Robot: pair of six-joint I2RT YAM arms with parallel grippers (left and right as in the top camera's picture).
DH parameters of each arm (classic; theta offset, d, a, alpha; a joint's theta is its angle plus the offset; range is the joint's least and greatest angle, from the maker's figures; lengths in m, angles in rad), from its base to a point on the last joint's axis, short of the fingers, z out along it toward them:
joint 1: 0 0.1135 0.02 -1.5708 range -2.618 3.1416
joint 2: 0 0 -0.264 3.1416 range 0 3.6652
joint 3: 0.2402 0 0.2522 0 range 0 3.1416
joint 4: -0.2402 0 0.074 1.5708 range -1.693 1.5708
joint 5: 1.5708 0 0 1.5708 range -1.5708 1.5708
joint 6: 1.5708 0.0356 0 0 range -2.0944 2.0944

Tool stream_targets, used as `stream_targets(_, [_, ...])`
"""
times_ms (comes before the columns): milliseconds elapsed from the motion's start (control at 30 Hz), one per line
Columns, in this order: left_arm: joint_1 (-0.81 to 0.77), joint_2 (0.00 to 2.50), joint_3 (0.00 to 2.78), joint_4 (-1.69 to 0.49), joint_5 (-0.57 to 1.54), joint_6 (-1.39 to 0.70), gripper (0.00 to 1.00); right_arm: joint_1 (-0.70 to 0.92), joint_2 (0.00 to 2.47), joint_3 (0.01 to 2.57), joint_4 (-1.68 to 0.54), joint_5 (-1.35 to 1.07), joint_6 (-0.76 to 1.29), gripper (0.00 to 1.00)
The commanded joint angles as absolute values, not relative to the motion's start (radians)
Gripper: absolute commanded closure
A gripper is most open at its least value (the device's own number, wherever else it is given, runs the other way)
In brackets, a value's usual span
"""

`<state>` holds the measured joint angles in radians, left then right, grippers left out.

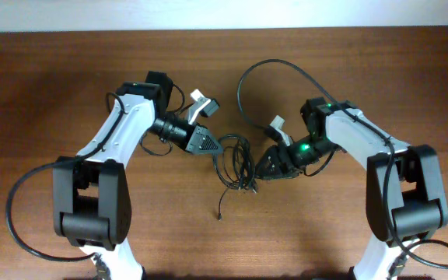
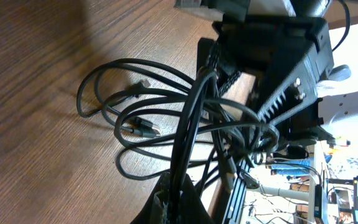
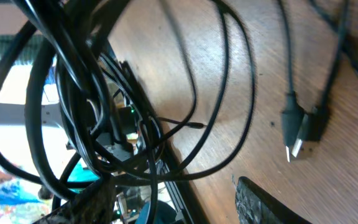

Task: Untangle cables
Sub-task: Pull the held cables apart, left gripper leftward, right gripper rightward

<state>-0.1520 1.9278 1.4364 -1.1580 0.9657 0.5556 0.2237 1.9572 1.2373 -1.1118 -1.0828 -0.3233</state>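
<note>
The piece of cable runs into tangled loops, so the left gripper will next pull it to the left in the overhead view, over the bare wood, and let it go.
The cables hang as a tangled bunch of thin black loops above the wooden table between my two grippers. One loose end trails toward the front. My left gripper is at the bunch's left edge. In the left wrist view the cables run into its jaws, which are shut on several strands, and a small plug lies among the loops. My right gripper is at the bunch's right edge. In the right wrist view its fingers are partly open, with cables looping past the left finger. Two plug ends show against the wood.
The brown wooden table spreads all around. A thicker black arm cable arcs above the right arm toward the middle. The right gripper's black body faces the left wrist camera just beyond the bunch.
</note>
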Motion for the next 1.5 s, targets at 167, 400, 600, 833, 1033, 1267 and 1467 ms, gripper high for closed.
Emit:
stream_targets(167, [-0.151, 1.903, 1.409, -1.08, 0.871, 0.382, 1.0, 0.295, 1.953, 1.238, -1.11, -1.212, -0.351, 0.43])
stream_targets(400, [-0.153, 1.903, 1.372, -0.973, 0.841, 0.15, 1.0, 0.344, 1.953, 1.238, -1.026, -1.212, -0.273, 0.5])
stream_targets(600, [-0.154, 1.903, 1.372, -0.973, 0.916, 0.145, 1.0, 0.368, 1.953, 1.238, -0.942, -1.154, -0.19, 0.57])
stream_targets(833, [-0.101, 1.903, 1.372, -0.946, 0.934, 0.118, 1.0, 0.394, 1.953, 1.235, -0.926, -0.813, 0.007, 0.96])
stream_targets(1033, [0.157, 1.903, 1.372, -0.981, 0.939, 0.09, 1.0, 0.394, 1.953, 1.234, -0.927, -0.373, 0.271, 0.96])
stream_targets(1267, [0.29, 1.903, 1.238, -0.964, 0.973, 0.11, 1.0, 0.387, 1.953, 1.234, -0.928, -0.14, 0.381, 0.96])
stream_targets(1467, [0.402, 1.903, 1.162, -0.891, 0.981, 0.09, 1.0, 0.3, 1.953, 1.234, -1.027, 0.14, 0.409, 0.96])
